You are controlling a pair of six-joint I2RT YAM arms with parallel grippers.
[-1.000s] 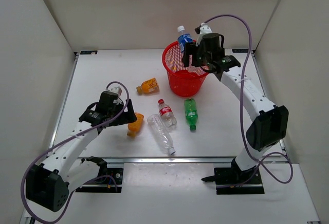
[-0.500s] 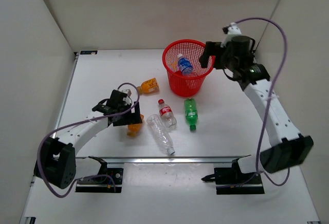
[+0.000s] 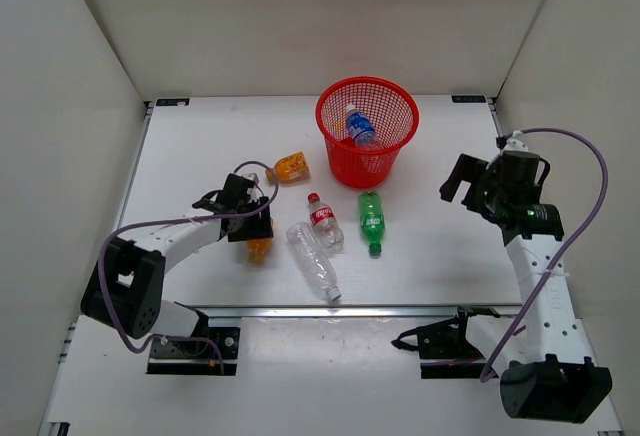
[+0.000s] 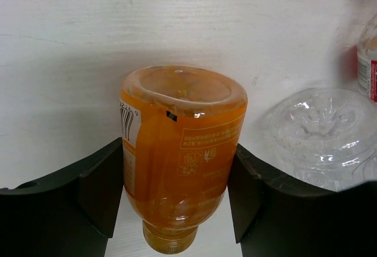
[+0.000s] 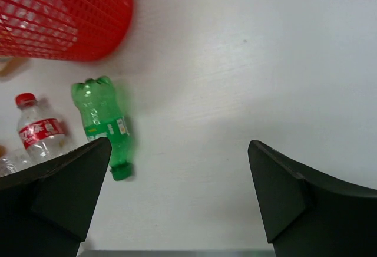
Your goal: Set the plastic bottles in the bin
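The robot's left gripper needs to raise the orange-filled bottle above the red mesh bin's high rim next and swing outward over its opening (image 3: 367, 116).
My left gripper (image 3: 250, 226) is shut on an orange-filled bottle (image 3: 258, 247) lying on the table; in the left wrist view both fingers press the sides of this orange bottle (image 4: 182, 151), base toward the camera. A second orange bottle (image 3: 289, 167) lies left of the red mesh bin (image 3: 366, 164). A blue-labelled bottle (image 3: 358, 126) rests inside the bin. The red-labelled bottle (image 3: 323, 219), plain clear bottle (image 3: 315, 264) and green bottle (image 3: 372, 220) lie in front of the bin. My right gripper (image 3: 468, 184) hangs open and empty right of them, above bare table (image 5: 179, 157).
White walls enclose the table on the left, back and right. A metal rail (image 3: 330, 308) runs along the near edge by the arm bases. The clear bottle's base (image 4: 321, 133) lies just right of my left gripper's right finger.
My left gripper reached the orange bottle and shut on it. My right gripper let the blue-labelled bottle drop into the bin, opened, and swung back to the near right.
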